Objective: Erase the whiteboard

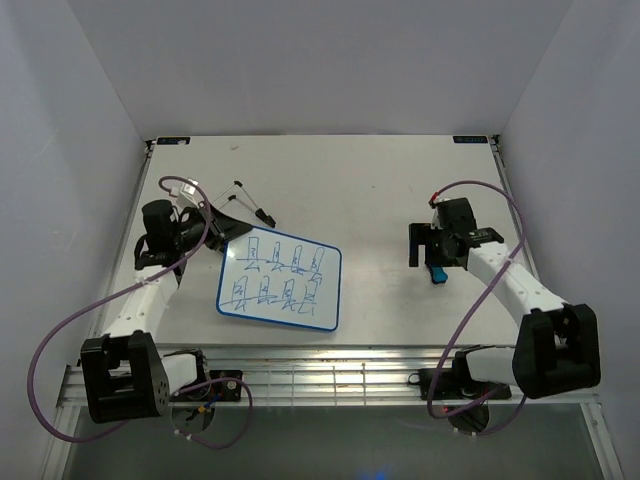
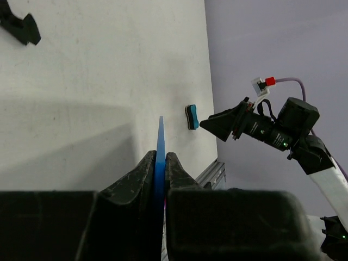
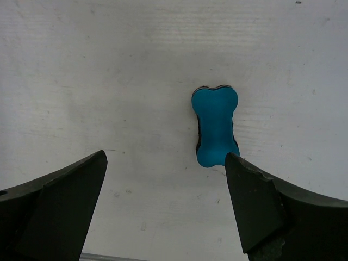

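The eraser's narrow middle (image 1: 437,272) (image 3: 216,126) lies below my right gripper and to its right in the wrist view, so I will shift that way and lower both fingertips around it.
The whiteboard (image 1: 280,280), white with a blue rim and two rows of blue marker scribbles, is held up off the table, tilted. My left gripper (image 1: 230,246) is shut on its upper left rim. In the left wrist view the rim (image 2: 160,138) shows edge-on as a thin blue strip, pinched at my left gripper (image 2: 160,159). The small blue bone-shaped eraser (image 1: 437,272) lies on the table to the right. My right gripper (image 1: 428,258) hovers over it, open and empty. In the right wrist view the eraser (image 3: 215,126) lies just ahead of my right gripper (image 3: 165,157), close to the right finger (image 3: 255,201).
Thin black marker-like pieces (image 1: 245,205) lie just behind the board's left end; one shows in the left wrist view (image 2: 19,24). A metal rail (image 1: 320,370) runs along the table's near edge. Pale walls close in the left, right and back sides.
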